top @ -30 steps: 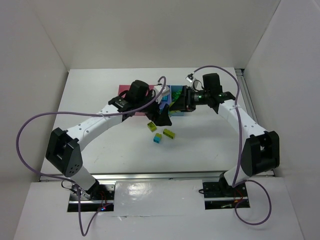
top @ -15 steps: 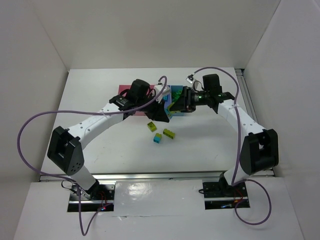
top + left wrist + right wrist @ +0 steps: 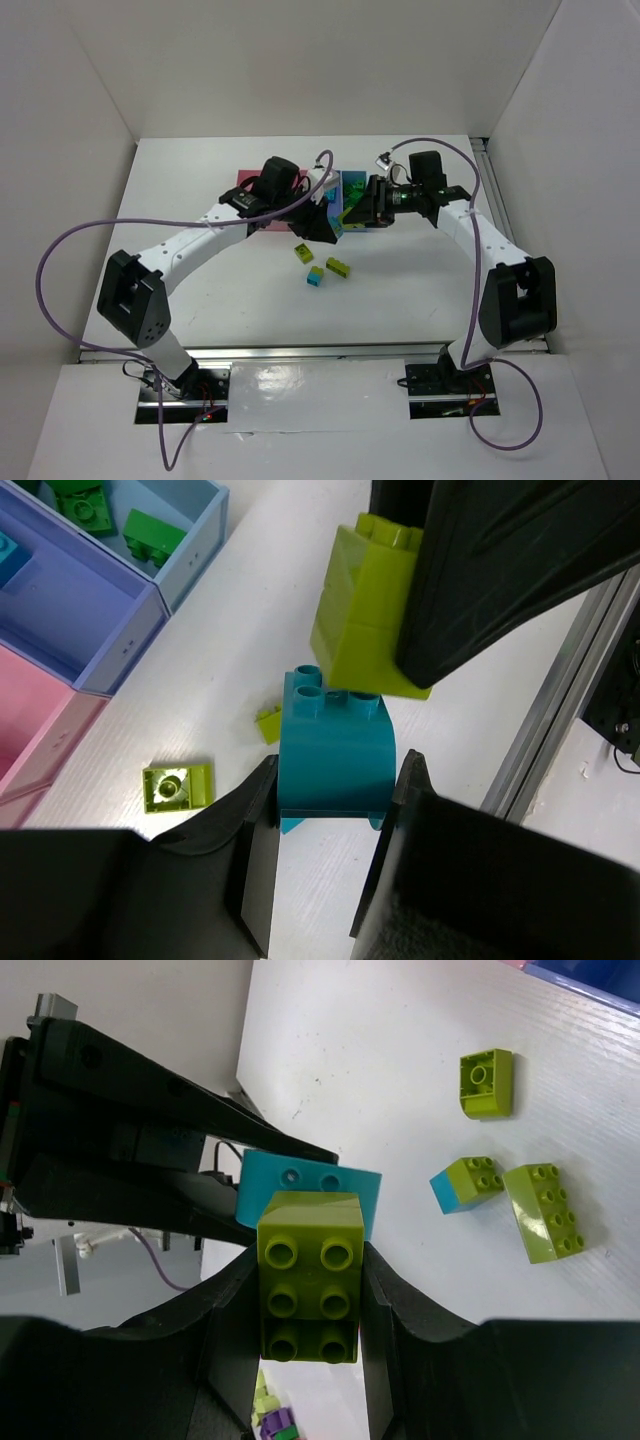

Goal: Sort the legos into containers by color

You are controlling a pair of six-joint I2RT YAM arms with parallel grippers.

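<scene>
My left gripper needs to move outward over the blue-violet bin next and let go of the cyan lego, because the bin is outward of it and already has a similar blue lego in it.
My left gripper is shut on a cyan lego, its studs pointing away from the wrist. My right gripper is shut on a lime green lego. That lime lego sits right against the cyan one's studs; I cannot tell if they are joined. Both grippers meet above the table just in front of the containers. The light blue bin holds dark green legos. Beside it are the blue-violet bin and a pink bin.
Three loose legos lie on the table under the grippers: a lime one, a longer lime one and a lime-on-cyan pair. White walls enclose the table on three sides. A metal rail runs along the table's right edge.
My left gripper's jaws have closed from wide open onto the cyan lego. The right gripper has kept its grip on the lime lego, and both wrists have shifted only slightly.
</scene>
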